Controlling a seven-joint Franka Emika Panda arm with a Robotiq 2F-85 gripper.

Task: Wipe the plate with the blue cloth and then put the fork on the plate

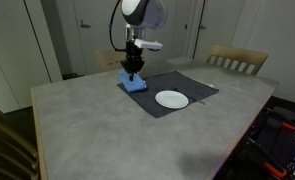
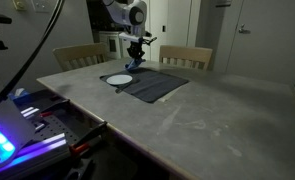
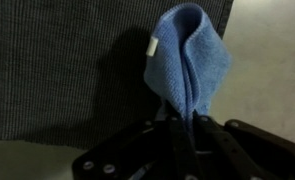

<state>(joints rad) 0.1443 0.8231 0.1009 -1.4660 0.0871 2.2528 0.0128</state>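
The mat's corner under the cloth point(image 1: 136, 91) is below, so my gripper should go down a little, put the cloth on that corner, apart from the plate point(image 1: 171, 99), and let go of it.
The blue cloth point(image 3: 190, 55) hangs bunched from my gripper point(image 3: 182, 125), whose jaws are shut on its upper fold. In both exterior views the gripper point(image 1: 133, 68) point(image 2: 137, 57) holds the cloth point(image 1: 134, 84) point(image 2: 137, 66) over one end of the dark grey placemat point(image 1: 192, 88) point(image 2: 155, 86). The small white plate point(image 1: 171, 99) point(image 2: 118, 79) lies on the mat, a short way from the cloth and apart from it. The wrist view shows the cloth above the mat's edge point(image 3: 57, 70), with bare table point(image 3: 272, 70) beside it. I can make out the fork beside the plate in both exterior views.
The mat lies on a large grey table point(image 1: 97, 125) point(image 2: 217, 115). Wooden chairs stand at the table's far side point(image 1: 237, 60) point(image 2: 79, 54) point(image 2: 187, 56). Lit electronics and cables sit below the table edge point(image 2: 17, 125). Doors and walls are behind the arm.
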